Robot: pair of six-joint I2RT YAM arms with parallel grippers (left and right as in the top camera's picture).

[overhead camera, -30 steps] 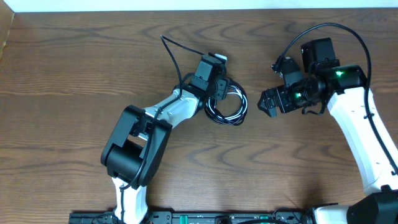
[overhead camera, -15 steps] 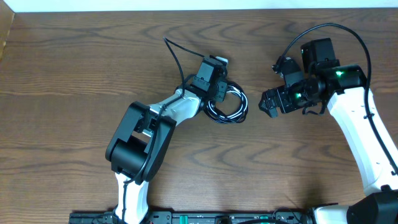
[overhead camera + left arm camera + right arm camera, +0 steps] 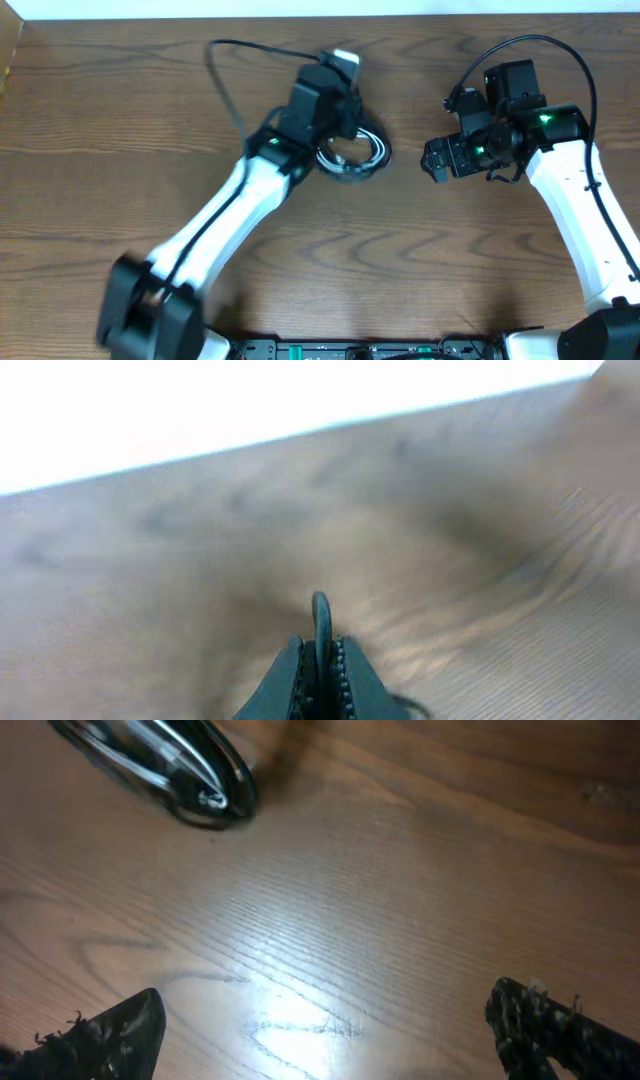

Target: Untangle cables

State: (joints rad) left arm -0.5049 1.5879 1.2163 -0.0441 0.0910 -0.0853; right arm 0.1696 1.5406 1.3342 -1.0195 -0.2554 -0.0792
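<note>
The right gripper moves down and across onto black cable at the bundle's edge facing it next, as my left gripper holds a cable opposite.
The cables (image 3: 354, 158) hang as a coiled black bundle with pale strands from my left gripper above the wooden table, just right of centre. My left gripper (image 3: 334, 128) is over the bundle's upper left edge. In the left wrist view, blurred, the left gripper (image 3: 318, 647) is shut on one thin dark cable (image 3: 320, 615) that sticks up between the toothed jaws. My right gripper (image 3: 436, 161) hovers to the right of the bundle, apart from it. Seen from its wrist, the right gripper (image 3: 330, 1038) is open and holds nothing, with the cables (image 3: 190, 775) at the upper left.
A thick black cord (image 3: 232, 50) arcs from the left arm toward the table's back edge. Another cord (image 3: 545, 42) loops over the right arm. Bare wooden table (image 3: 420, 260) lies in front of both arms.
The left jaws have shut on a cable. The left arm has stretched out and swung, and the bundle has shifted slightly up and left. The right arm has barely moved.
</note>
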